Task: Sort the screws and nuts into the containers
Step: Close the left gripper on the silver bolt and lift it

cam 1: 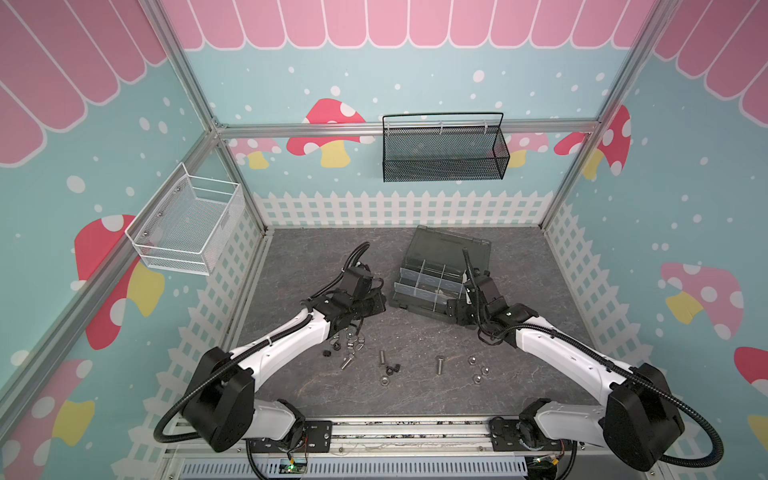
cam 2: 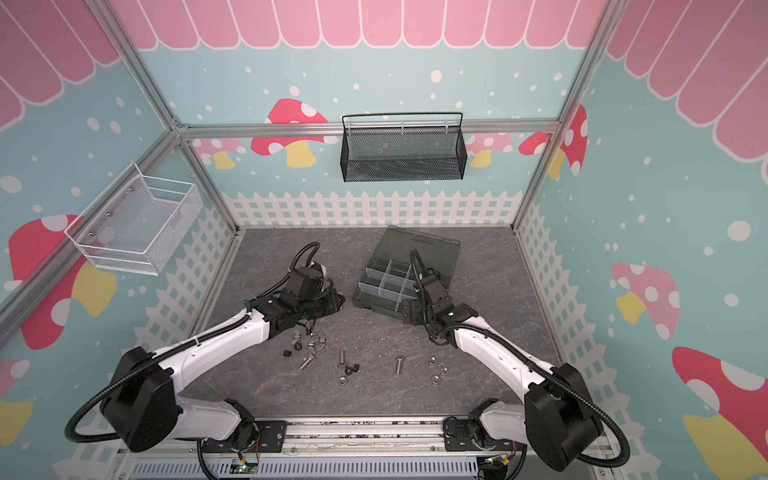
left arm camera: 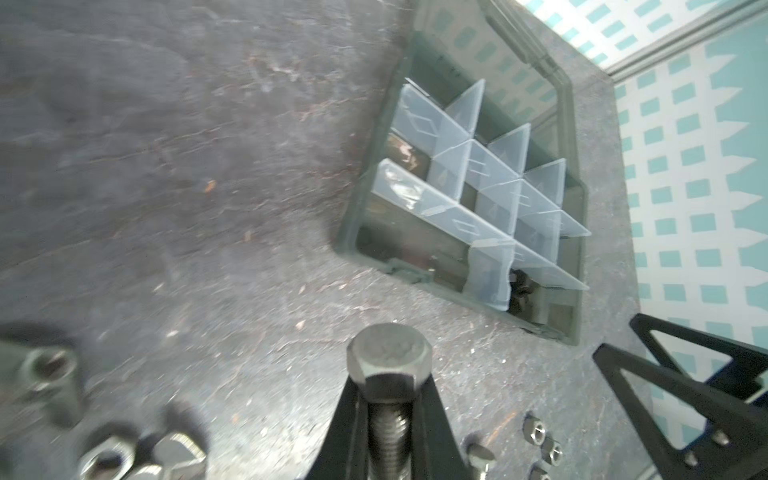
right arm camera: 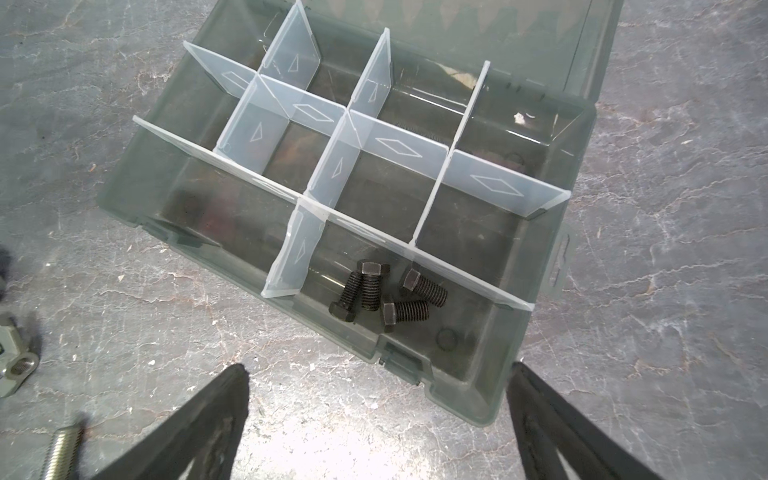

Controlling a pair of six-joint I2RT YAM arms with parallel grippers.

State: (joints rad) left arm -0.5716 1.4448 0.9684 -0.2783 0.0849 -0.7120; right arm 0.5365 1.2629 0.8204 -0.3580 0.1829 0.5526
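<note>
Black screws are in the container beside the empty one. My left gripper should next swing toward the organiser box and over its empty front container (cam 1: 413,301) (left arm camera: 413,246) to let go of the silver screw.
My left gripper (left arm camera: 390,386) is shut on a silver hex-head screw (left arm camera: 390,353), gripped by its threaded shank with the head sticking out past the tips. In both top views this gripper (cam 1: 380,301) (cam 2: 336,300) hangs just left of the open organiser box (cam 1: 415,305) (cam 2: 374,303). My right gripper (right arm camera: 378,370) (cam 1: 455,311) is open and empty at the box's near corner. Several black screws (right arm camera: 390,291) lie in one front container of the box (right arm camera: 137,183). Loose silver screws (cam 1: 439,365), silver nuts (cam 1: 478,370) and black nuts (cam 1: 392,368) lie on the table in front of the arms.
The box's smoky lid (cam 1: 453,245) lies open behind it. A black mesh basket (cam 1: 444,153) hangs on the back wall and a white wire basket (cam 1: 187,232) on the left wall. More loose hardware (cam 1: 349,340) lies under the left forearm.
</note>
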